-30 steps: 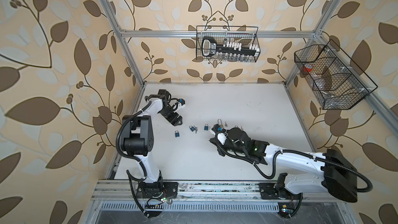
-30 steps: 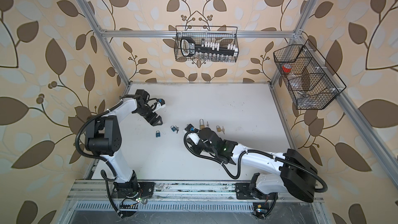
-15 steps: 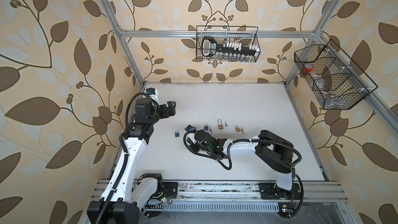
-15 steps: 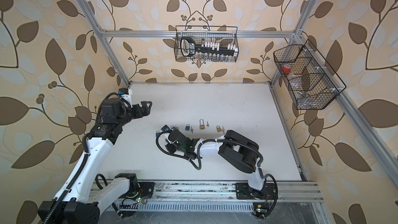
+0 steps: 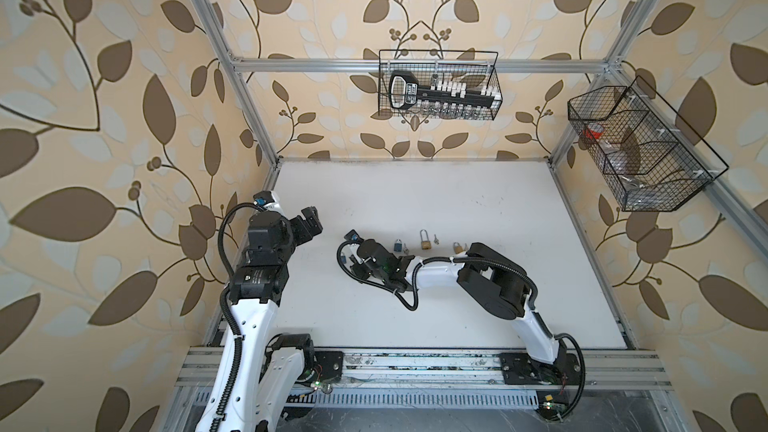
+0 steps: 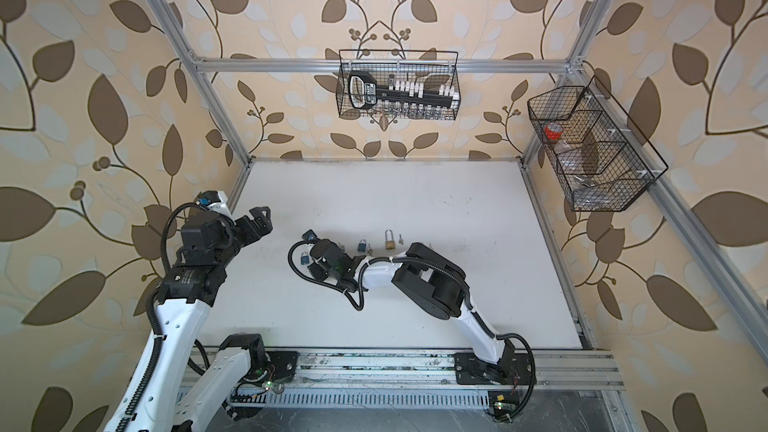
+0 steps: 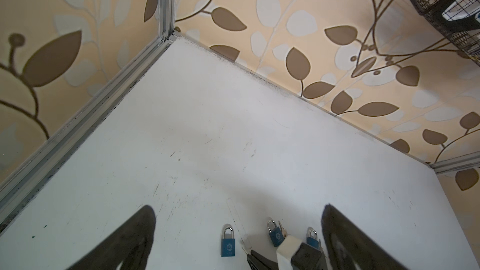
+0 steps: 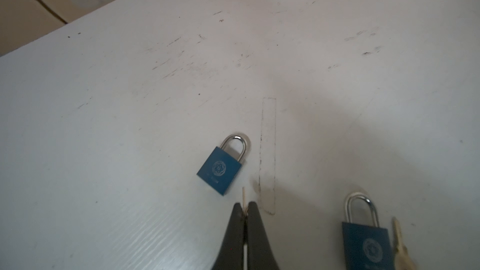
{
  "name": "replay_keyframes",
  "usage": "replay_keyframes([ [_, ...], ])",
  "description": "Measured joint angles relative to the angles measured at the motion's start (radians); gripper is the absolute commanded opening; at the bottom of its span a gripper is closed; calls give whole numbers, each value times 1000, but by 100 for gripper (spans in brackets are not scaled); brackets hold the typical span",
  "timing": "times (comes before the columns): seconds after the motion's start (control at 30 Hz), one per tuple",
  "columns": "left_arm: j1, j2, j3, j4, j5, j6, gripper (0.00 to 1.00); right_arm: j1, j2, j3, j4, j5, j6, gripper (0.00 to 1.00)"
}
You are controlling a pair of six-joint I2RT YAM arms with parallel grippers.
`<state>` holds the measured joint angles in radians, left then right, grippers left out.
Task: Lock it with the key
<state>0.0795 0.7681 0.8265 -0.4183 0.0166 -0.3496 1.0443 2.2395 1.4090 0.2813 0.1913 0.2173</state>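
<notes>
My right gripper should next lower the thin brass key [image 8: 244, 194] onto the clear spot beside the blue padlock and let it go, because bare tabletop is just below the gripper.
A blue padlock [image 8: 223, 167] lies flat on the white table [image 8: 104, 100] with its shackle up; in a top view the same padlock [image 6: 304, 258] is the leftmost of the row. My right gripper [image 8: 244, 205] is shut on a thin brass key [image 8: 244, 194], whose blade pokes out edge-on just short of the padlock's bottom corner. In a top view the right gripper [image 6: 316, 268] reaches across to the left of the middle. My left gripper [image 5: 309, 222] hangs open and empty above the table's left side. Between its fingers [image 7: 140, 237] the left wrist view shows the padlock [image 7: 228, 244].
More locks lie in a row to the right: a blue padlock with a key [image 8: 363, 242], another blue one [image 5: 398, 245], a brass padlock [image 5: 424, 241], a small brass one [image 5: 457, 247] and a loose key [image 5: 435, 238]. Wire baskets hang on the back wall [image 5: 438, 85] and the right wall [image 5: 640, 147].
The left arm has pulled back from the table and risen at the left. The right gripper has swung left along the row to the leftmost blue padlock and stayed shut.
</notes>
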Motion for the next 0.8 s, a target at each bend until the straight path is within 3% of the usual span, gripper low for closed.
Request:
replay_keyframes([
  [0.27,0,-2,-15,-13,-1,1,99,-11,46,45,-31,0,10,2],
  [0.4,0,-2,-15,-23,-1,0,99,-15,46,51,-40,-1,16,16],
  [0.57,0,-2,-15,-20,5,-5,99,-23,10,14,-40,-14,18,40],
  [0.7,-2,1,-14,-11,15,-30,99,-37,-133,-99,-4,-35,18,46],
  [0.8,-27,0,-15,-3,0,-47,99,-52,-311,-242,65,-34,24,57],
])
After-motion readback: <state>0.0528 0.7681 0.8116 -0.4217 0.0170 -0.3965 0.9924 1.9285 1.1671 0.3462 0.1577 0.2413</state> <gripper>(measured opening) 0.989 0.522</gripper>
